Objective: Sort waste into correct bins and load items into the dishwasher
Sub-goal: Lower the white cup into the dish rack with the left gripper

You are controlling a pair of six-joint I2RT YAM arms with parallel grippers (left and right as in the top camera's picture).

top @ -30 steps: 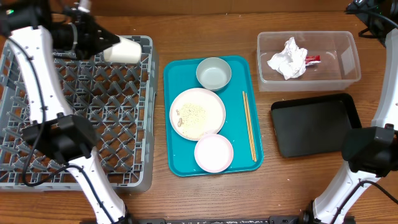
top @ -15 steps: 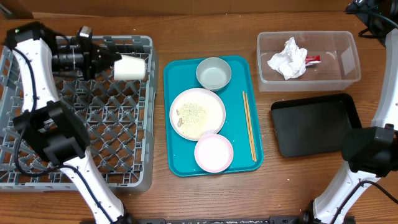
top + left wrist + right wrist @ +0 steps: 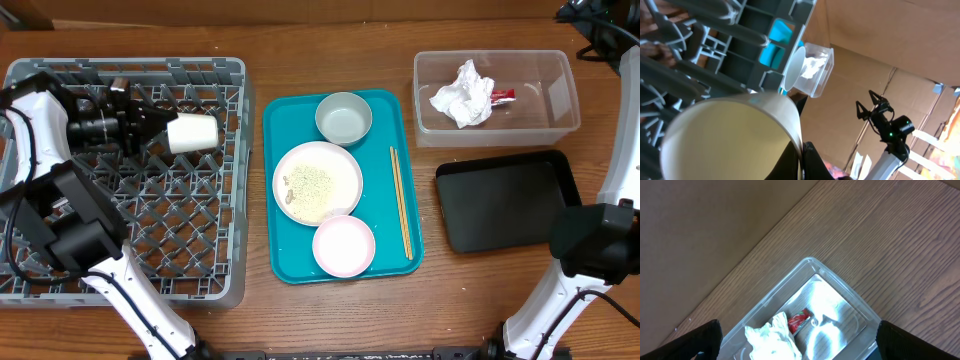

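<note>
My left gripper lowers the small white cup among the grey dish rack's wires (image 3: 684, 86) next, shifting left in the overhead view, since the cup is already over them.
My left gripper (image 3: 160, 132) is shut on the rim of the small white cup (image 3: 193, 133), held on its side over the grey dish rack (image 3: 60, 250); the cup also fills the left wrist view (image 3: 735, 135). The teal tray (image 3: 385, 120) holds the grey-green bowl (image 3: 343, 118), the large white plate (image 3: 345, 180) with rice crumbs (image 3: 312, 182), the pinkish-white bowl (image 3: 343, 246) and the chopsticks (image 3: 400, 202). The clear tub (image 3: 555, 95) holds the crumpled napkin (image 3: 461, 93) and red wrapper (image 3: 502, 96), also in the right wrist view (image 3: 799, 321). My right gripper's fingers (image 3: 795, 345) are spread wide, empty, above the tub.
The black tray (image 3: 505, 200) lies below the clear tub at the right. The right arm's elbow is at the black tray's right edge. A cardboard wall stands behind the table.
My left gripper has carried the cup down and left, from the rack's back right corner to over the rack's upper middle. The right arm has not moved.
</note>
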